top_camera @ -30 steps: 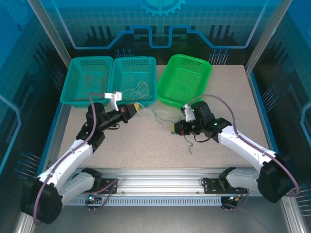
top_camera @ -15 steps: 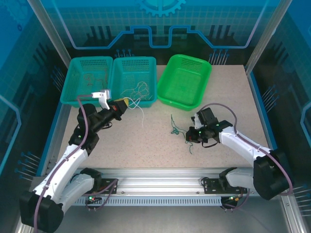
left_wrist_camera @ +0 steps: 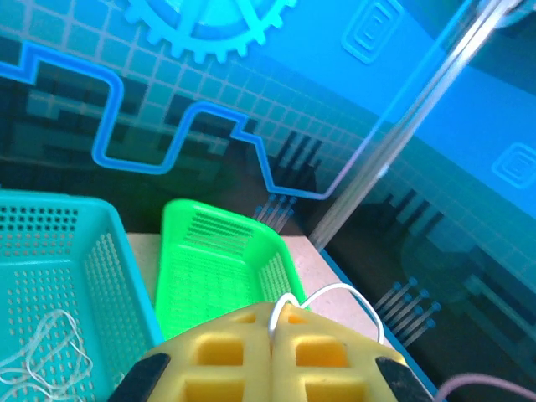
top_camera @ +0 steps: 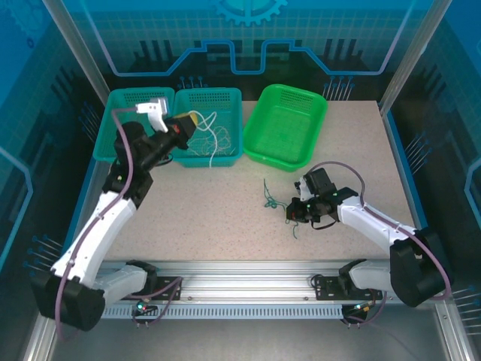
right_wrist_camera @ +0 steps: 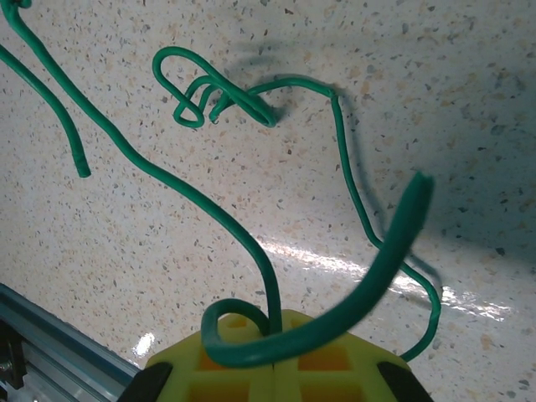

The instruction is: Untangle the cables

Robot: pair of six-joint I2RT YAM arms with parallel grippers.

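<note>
I will next move my left gripper over the inside of the middle teal basket and release the white cable, as more white cables already lie there.
My left gripper (top_camera: 193, 120) is raised over the middle teal basket (top_camera: 229, 96) and is shut on a white cable (top_camera: 213, 147), which hangs down across the basket's front wall. In the left wrist view the yellow fingers (left_wrist_camera: 226, 352) press together on the white cable (left_wrist_camera: 339, 291), which loops out to the right. Low on the table, my right gripper (top_camera: 295, 213) is shut on a dark green cable (top_camera: 268, 197). Seen from the right wrist, the green cable (right_wrist_camera: 209, 201) curls out of the closed gripper (right_wrist_camera: 276, 325) and snakes over the speckled tabletop.
The left teal basket (top_camera: 128, 101) is partly covered by my left arm. More white cables (top_camera: 222, 137) lie in the middle teal basket. A bright green basket (top_camera: 285, 124) stands at the back, right of centre. An aluminium rail (top_camera: 248, 274) runs along the near edge.
The white and green cables have come apart. My left gripper rose and swung back-left over the teal basket with the white cable. The right gripper drew back toward the near right with the green cable, then held still.
</note>
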